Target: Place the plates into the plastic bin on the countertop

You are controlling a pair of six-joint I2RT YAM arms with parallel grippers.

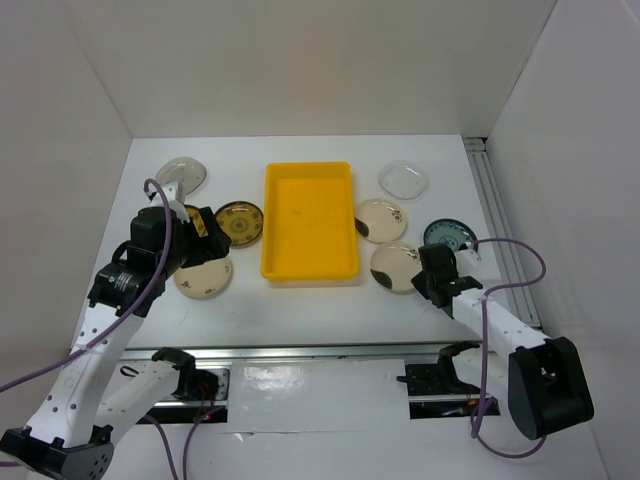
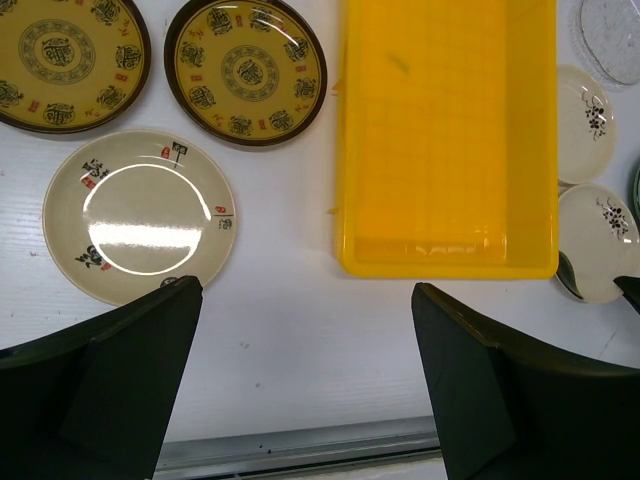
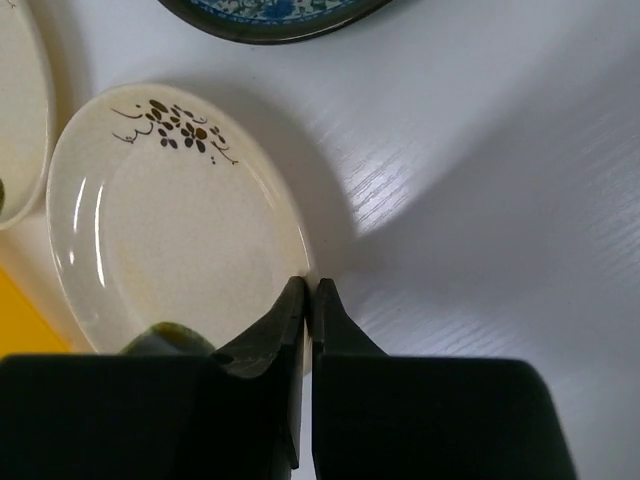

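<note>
My right gripper will next lift the cream plate and carry it outward and over the side of the yellow bin. Then it will lower the plate inside, where the bottom of the bin is empty.
The yellow plastic bin (image 1: 268, 225) lies mid-countertop with nothing in it. Left of it are a clear plate (image 1: 183, 173), two yellow-and-brown plates (image 1: 240, 222) and a cream plate (image 1: 203, 275). My left gripper (image 1: 205, 232) hovers open over them; the left wrist view shows two yellow-and-brown plates (image 2: 245, 70) and the cream plate (image 2: 138, 215) ahead of its gripper (image 2: 308, 290). Right of the bin lie a clear plate (image 1: 403, 179), two cream plates (image 1: 381, 220) and a blue plate (image 1: 448, 236). My right gripper (image 3: 311, 290) is shut on the rim of the nearer cream plate (image 3: 170, 220).
White walls bound the countertop on three sides. A metal rail (image 1: 495, 215) runs along the right side and another (image 1: 300, 352) along the near edge. Purple cables loop off both arms. The bin's corner (image 3: 20, 320) lies just left of the gripped plate.
</note>
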